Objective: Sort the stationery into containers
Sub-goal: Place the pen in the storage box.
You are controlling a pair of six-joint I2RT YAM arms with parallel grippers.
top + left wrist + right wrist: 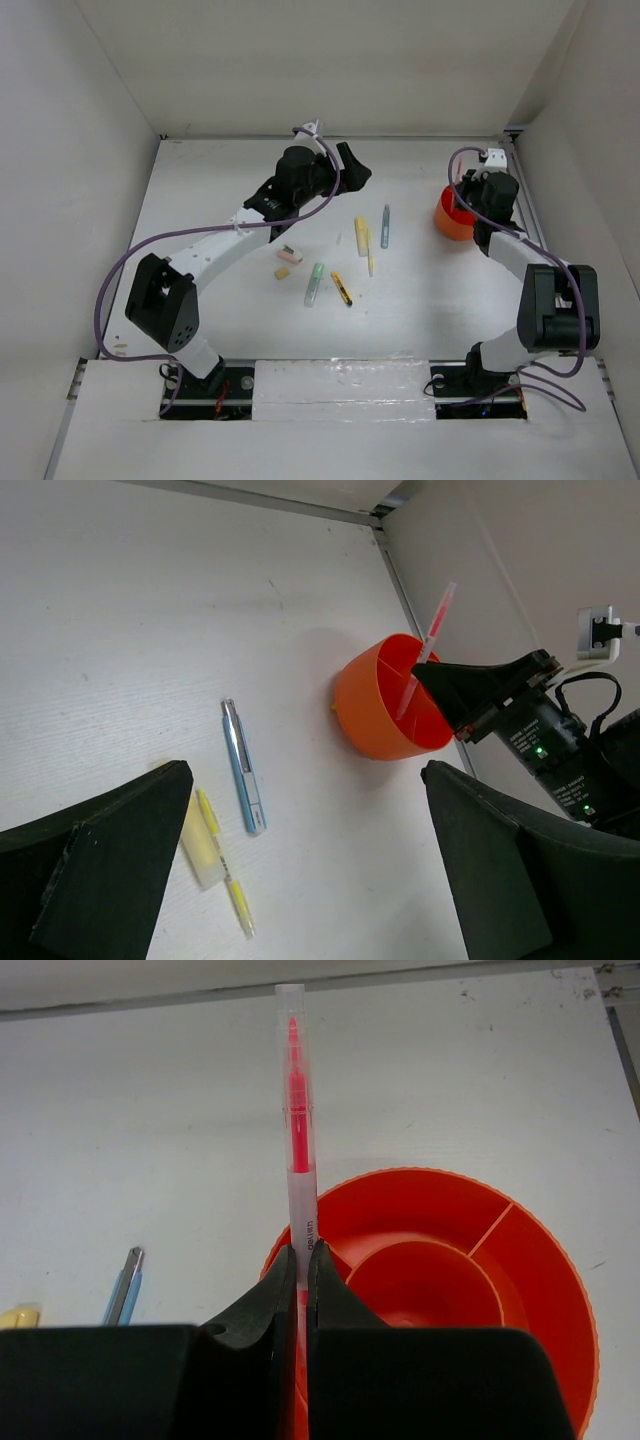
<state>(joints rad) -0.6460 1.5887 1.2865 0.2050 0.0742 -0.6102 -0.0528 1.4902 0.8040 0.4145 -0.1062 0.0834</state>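
Observation:
My right gripper holds the red pen (pixel 298 1140), its lower end already hanging inside, and needs to move slightly down to the pot's outer part nearest the grey-blue pen and release.
My right gripper (pixel 302 1260) is shut on a red pen (pixel 298 1140) and holds it upright over the round orange pot (pixel 440 1290). In the left wrist view the pen (pixel 428 645) dips into an outer compartment of the pot (pixel 390 710). My left gripper (pixel 310 880) is open and empty, above the table left of the pot (pixel 452 215). On the table lie a grey-blue pen (pixel 385 226), a yellow marker (pixel 361 235), a thin yellow pen (pixel 369 255), a pale green marker (pixel 314 284), a yellow-black pen (pixel 341 288), a pink eraser (pixel 291 255) and a tan eraser (pixel 283 272).
White walls close the table at the back and both sides. The pot stands near the right wall, by a metal strip (pixel 400 590) along the table's edge. The left arm (pixel 230 235) reaches across behind the erasers.

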